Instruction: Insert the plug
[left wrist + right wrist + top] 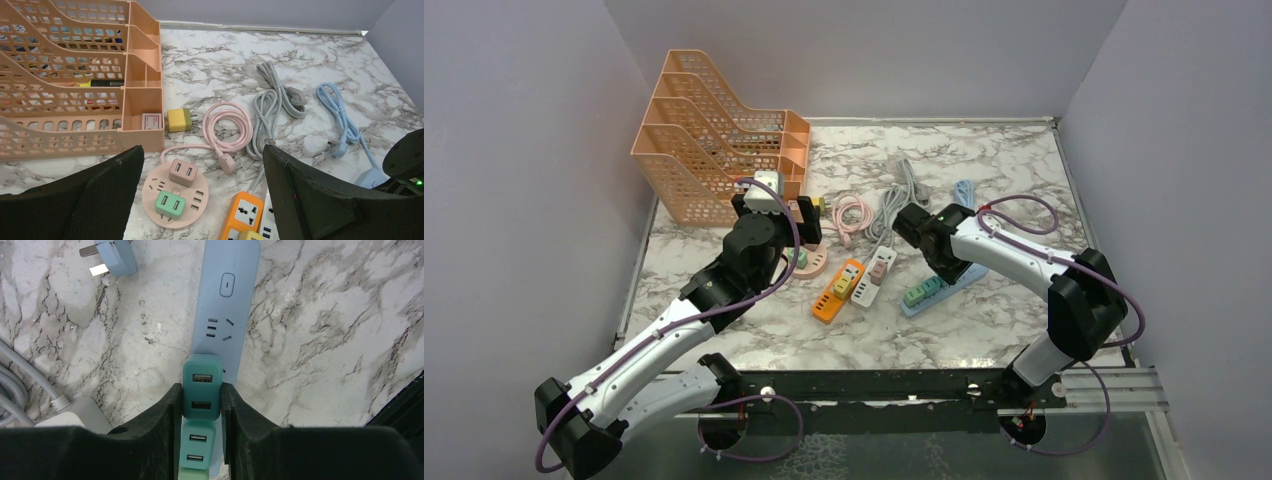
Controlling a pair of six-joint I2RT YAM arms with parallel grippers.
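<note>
The dark teal plug is in line with the lighter teal plug along the power strip, so the robot's right gripper should come down onto the power strip and open.
My right gripper (pixel 201 390) is shut on a dark teal two-port USB plug (pixel 201 371), pinched between both black fingers. It hangs directly over the light blue power strip (pixel 227 290), just below a free socket (pixel 219 329) and the strip's switch. Its prongs are hidden, so I cannot tell whether it is seated. A lighter teal plug (pixel 198 445) sits on the same strip just in front of it. The strip (pixel 952 281) lies right of centre under the right wrist. My left gripper (pixel 202 150) hangs open and holds nothing, above a round pink socket hub (pixel 175 192).
An orange file rack (pixel 714 140) fills the back left. The hub carries a pink (pixel 182 172) and a green charger (pixel 170 205). An orange strip (pixel 839 290) and a white strip (pixel 874 277) lie mid-table. A yellow charger (pixel 178 119) and pink (pixel 227 127), grey (pixel 272 102) and blue cables (pixel 340 110) lie behind.
</note>
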